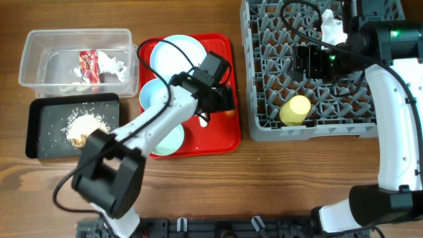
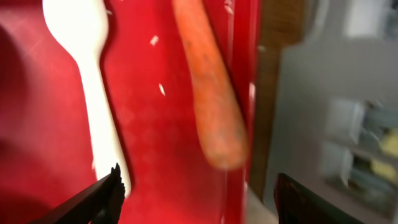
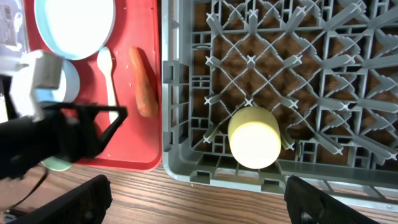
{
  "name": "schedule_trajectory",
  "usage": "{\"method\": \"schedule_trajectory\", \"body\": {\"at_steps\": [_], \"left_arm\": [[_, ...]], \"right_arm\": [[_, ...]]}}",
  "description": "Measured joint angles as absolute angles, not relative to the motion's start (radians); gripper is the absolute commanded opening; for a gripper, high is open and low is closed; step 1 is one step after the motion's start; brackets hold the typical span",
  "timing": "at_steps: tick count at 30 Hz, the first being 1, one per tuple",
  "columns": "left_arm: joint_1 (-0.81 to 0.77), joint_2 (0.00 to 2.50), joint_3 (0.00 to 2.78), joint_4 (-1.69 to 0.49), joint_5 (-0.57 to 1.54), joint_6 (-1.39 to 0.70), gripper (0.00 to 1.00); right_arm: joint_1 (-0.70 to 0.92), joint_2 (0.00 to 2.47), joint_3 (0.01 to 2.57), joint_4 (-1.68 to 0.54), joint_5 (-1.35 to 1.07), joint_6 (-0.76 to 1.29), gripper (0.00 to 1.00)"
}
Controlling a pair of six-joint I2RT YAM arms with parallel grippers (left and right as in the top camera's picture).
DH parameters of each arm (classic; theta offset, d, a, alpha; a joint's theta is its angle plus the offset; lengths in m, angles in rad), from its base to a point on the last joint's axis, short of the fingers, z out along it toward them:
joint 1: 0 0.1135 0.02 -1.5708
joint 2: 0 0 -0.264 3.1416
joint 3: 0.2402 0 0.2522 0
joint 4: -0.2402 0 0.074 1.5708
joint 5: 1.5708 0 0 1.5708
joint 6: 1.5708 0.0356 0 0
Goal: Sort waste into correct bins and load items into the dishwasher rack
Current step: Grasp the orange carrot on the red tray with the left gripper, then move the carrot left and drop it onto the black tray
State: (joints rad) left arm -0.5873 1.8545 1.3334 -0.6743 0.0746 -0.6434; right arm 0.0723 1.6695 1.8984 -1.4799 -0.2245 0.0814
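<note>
Next, my left gripper lowers onto the thicker half of the orange carrot below it, because bare tray toward the spoon [image 2: 93,74] leaves a finger room.
My left gripper [image 1: 223,100] [image 2: 199,194] is open and empty, low over the right side of the red serving tray [image 1: 228,142]. An orange carrot [image 2: 211,93] and a white plastic spoon [image 2: 93,74] lie just ahead of its fingers. The pale blue plate [image 1: 173,56] and one pale blue and one pale green bowl sit on that tray. My right gripper [image 1: 301,63] [image 3: 199,202] is open and empty above the grey dishwasher rack [image 1: 264,39]. The yellow cup [image 1: 295,110] [image 3: 254,137] stands upside down in the rack.
The clear tub [image 1: 39,53] at the back left holds the crumpled napkin [image 1: 114,67] and the red-printed wrapper [image 1: 89,66]. The black tray [image 1: 46,112] in front of it holds rice [image 1: 82,122]. Bare wooden table lies along the front edge.
</note>
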Motion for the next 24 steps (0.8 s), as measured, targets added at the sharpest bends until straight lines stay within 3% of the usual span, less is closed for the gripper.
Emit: {"method": "schedule_trajectory", "body": {"at_steps": [9,11,14,18,24], "left_arm": [[-0.600,2.003,1.334,-0.458,0.049,-0.702,0.66],[-0.601,2.032,1.334,-0.443,0.048,-0.704,0.55],[-0.601,2.038,1.335,-0.433,0.042,-0.717,0.30],[-0.607,2.041,1.343,-0.440,0.030,-0.720,0.07],[-0.609,2.038,1.367,-0.510,0.027,-0.721,0.04]], "right_arm": [[0.072,1.670,1.898,-1.503,-0.216,0.081,0.91],[0.072,1.670,1.898,-1.503,-0.216,0.081,0.91],[0.072,1.670,1.898,-1.504,-0.216,0.081,0.90],[0.072,1.670,1.898,-1.514,-0.216,0.081,0.90],[0.072,1.670,1.898,-1.519,-0.216,0.081,0.90]]}}
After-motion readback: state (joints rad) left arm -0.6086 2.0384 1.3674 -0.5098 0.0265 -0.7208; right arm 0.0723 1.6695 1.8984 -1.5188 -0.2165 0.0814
